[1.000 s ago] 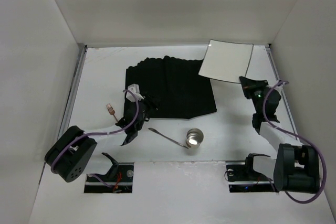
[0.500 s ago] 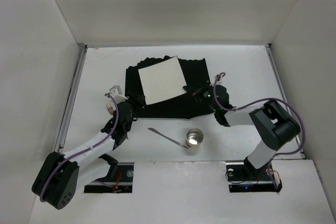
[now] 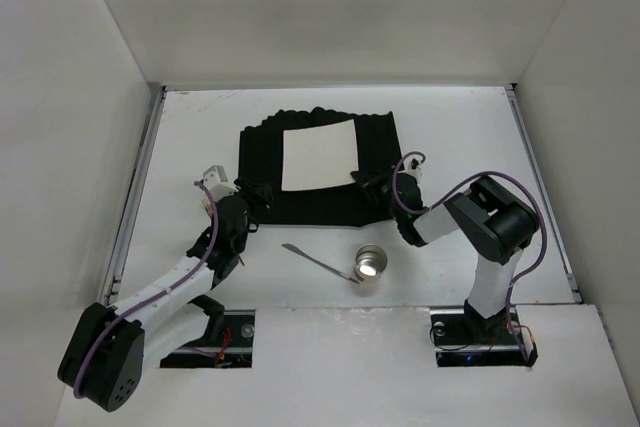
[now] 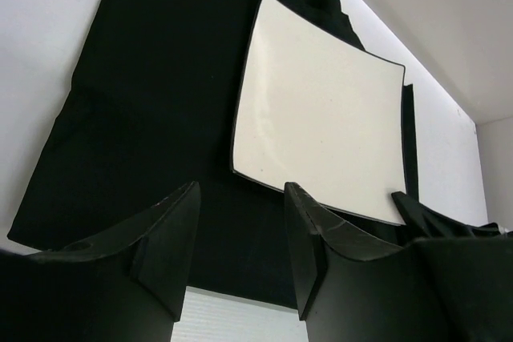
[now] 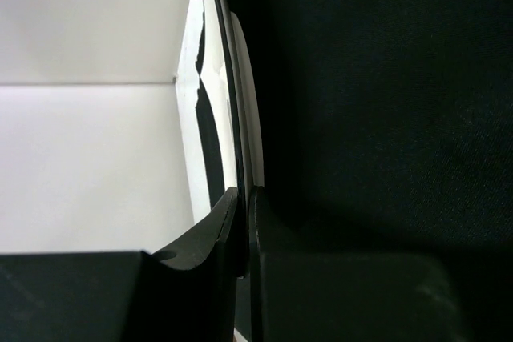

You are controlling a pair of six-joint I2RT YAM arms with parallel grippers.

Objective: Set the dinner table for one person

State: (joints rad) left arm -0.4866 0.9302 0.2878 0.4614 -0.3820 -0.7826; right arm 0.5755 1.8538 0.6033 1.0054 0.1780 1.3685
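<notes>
My right gripper draws the plate back over the mat's bare near strip (image 3: 336, 203) next and releases the corner, because the plate sits close to the mat's far edge.
The dinner table (image 3: 470, 137) is a white tabletop. A black placemat (image 3: 262, 157) lies at its middle, and a square white plate (image 3: 318, 157) is held just above the mat. My right gripper (image 3: 366, 183) is shut on the plate's near right corner. In the right wrist view the jaws (image 5: 244, 222) pinch the plate's thin edge (image 5: 239, 110) above the mat (image 5: 385, 102). My left gripper (image 3: 255, 193) is open and empty over the mat's near left edge. The left wrist view shows its gripper (image 4: 240, 254) above the mat (image 4: 144, 102), with the plate (image 4: 321, 134) beyond.
A metal knife (image 3: 318, 262) lies on the table in front of the mat, touching a small metal cup (image 3: 372, 264). Grey rails (image 3: 140, 187) run along the table's sides and white walls enclose it.
My right gripper carried the plate from the back right over the placemat and lowered it. My left gripper moved a little back and left to the mat's near left edge.
</notes>
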